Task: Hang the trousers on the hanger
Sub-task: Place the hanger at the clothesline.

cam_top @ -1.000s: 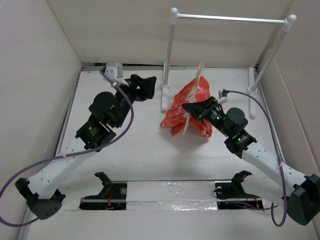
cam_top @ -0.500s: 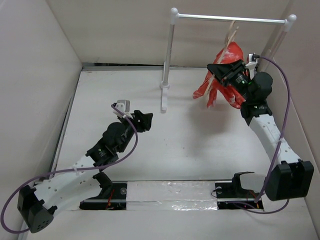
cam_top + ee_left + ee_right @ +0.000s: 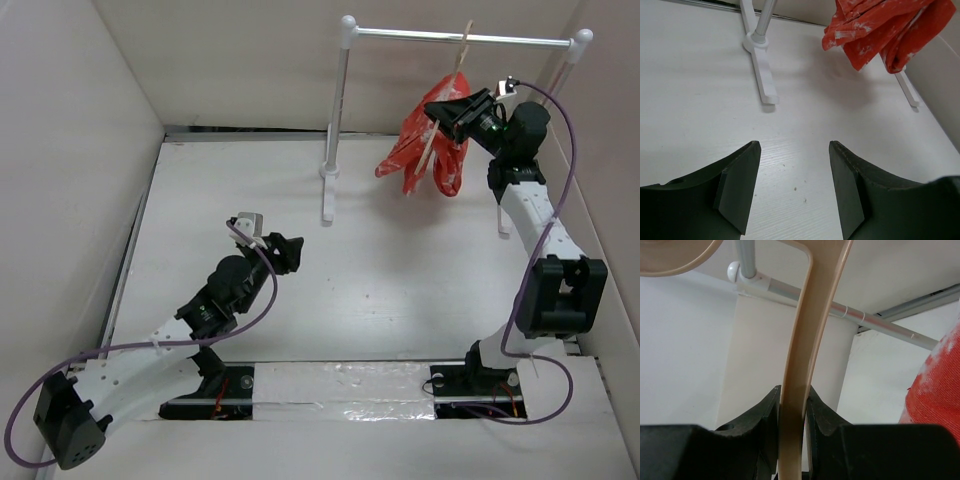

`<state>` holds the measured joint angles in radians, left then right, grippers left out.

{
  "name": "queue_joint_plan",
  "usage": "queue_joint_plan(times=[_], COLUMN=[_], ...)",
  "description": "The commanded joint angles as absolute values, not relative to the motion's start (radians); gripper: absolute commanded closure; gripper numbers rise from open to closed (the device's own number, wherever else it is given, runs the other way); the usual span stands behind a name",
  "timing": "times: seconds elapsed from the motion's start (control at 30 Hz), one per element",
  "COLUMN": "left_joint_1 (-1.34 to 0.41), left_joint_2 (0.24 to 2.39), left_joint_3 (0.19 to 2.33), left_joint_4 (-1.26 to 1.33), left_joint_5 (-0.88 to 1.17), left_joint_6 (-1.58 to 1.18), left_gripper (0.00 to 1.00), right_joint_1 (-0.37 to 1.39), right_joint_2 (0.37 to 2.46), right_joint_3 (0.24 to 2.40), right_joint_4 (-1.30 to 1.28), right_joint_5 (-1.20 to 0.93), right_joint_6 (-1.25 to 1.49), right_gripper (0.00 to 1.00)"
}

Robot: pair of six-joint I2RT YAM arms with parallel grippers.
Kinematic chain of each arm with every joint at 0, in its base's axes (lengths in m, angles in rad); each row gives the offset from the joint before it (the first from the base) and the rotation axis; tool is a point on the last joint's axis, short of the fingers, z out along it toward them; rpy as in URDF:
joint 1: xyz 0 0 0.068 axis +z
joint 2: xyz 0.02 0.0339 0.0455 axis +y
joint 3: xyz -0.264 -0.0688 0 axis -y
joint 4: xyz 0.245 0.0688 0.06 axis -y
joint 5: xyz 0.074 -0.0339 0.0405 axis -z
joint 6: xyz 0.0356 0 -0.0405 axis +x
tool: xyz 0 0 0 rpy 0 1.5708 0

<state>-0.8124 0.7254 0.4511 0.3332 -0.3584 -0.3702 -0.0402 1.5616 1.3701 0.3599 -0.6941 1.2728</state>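
My right gripper shifts right in the top view toward the bar's wall-side part (image 3: 492, 40) next and releases the hanger (image 3: 447, 95), whose hook crosses the bar.
The orange-red trousers (image 3: 420, 150) with white speckles hang draped over the pale beige hanger (image 3: 447, 95), held in the air just under the white rail (image 3: 460, 38). My right gripper (image 3: 447, 108) is shut on the hanger's side; in the right wrist view the hanger (image 3: 807, 340) runs up between the jaws, its hook curve at the top left, and the trousers (image 3: 935, 395) show at the right edge. My left gripper (image 3: 288, 248) is open and empty low over the table; its view shows the trousers (image 3: 880, 30) hanging far ahead.
The white two-post rail stand has its left post (image 3: 340, 110) and foot (image 3: 327, 195) on the table's back middle, its right post (image 3: 545, 100) by the right wall. White walls enclose the table on three sides.
My right arm has lifted the hanger with the trousers from in the air over the table up to the rail. My left arm has pulled back toward the near left and lowered.
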Motion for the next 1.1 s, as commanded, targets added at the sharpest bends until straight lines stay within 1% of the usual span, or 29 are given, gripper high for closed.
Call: queue_joint_plan(times=[0.0,0.23,0.5,0.6,0.63,0.73,0.77,0.8,0.83,0.87,0.93,0.97,1.03,1.07], left_joint_1=[-0.819,-0.819,-0.819,-0.819,-0.819,-0.819,-0.819,-0.819,-0.819,-0.819,-0.819,-0.819,-0.819,-0.819], left_joint_2=[0.750,0.739,0.755,0.767,0.772,0.781,0.779,0.779,0.779,0.778,0.772,0.767,0.761,0.759], left_joint_3=[0.486,0.482,0.489,0.489,0.488,0.502,0.496,0.494,0.494,0.500,0.503,0.496,0.492,0.494], left_joint_4=[0.368,0.373,0.359,0.370,0.371,0.357,0.360,0.368,0.367,0.359,0.348,0.353,0.357,0.353], left_joint_5=[-0.337,-0.344,-0.350,-0.339,-0.341,-0.334,-0.333,-0.337,-0.341,-0.344,-0.344,-0.342,-0.351,-0.350], left_joint_6=[-0.354,-0.354,-0.354,-0.354,-0.353,-0.354,-0.354,-0.353,-0.353,-0.351,-0.351,-0.351,-0.353,-0.353], left_gripper=[0.46,0.46,0.46,0.46,0.46,0.46,0.46,0.46,0.46,0.46,0.46,0.46,0.46,0.46], right_joint_1=[-0.067,-0.138,-0.178,-0.187,-0.187,-0.198,-0.198,-0.198,-0.198,-0.198,-0.209,-0.218,-0.228,-0.229], right_joint_2=[1.551,1.627,1.690,1.692,1.693,1.706,1.710,1.715,1.715,1.723,1.724,1.718,1.703,1.697], right_joint_3=[1.508,1.531,1.585,1.559,1.539,1.484,1.468,1.451,1.451,1.448,1.440,1.434,1.446,1.456], right_joint_4=[0.531,0.558,0.584,0.600,0.601,0.646,0.659,0.657,0.657,0.650,0.643,0.641,0.568,0.525], right_joint_5=[-0.745,-0.791,-0.833,-0.835,-0.834,-0.850,-0.854,-0.854,-0.854,-0.859,-0.871,-0.870,-0.859,-0.853], right_joint_6=[1.232,1.261,1.285,1.286,1.279,1.287,1.289,1.272,1.272,1.255,1.243,1.230,1.189,1.131], right_gripper=[1.00,1.00,1.00,1.00,1.00,0.94,0.88,0.79,0.79,0.70,0.62,0.51,0.42,0.15])
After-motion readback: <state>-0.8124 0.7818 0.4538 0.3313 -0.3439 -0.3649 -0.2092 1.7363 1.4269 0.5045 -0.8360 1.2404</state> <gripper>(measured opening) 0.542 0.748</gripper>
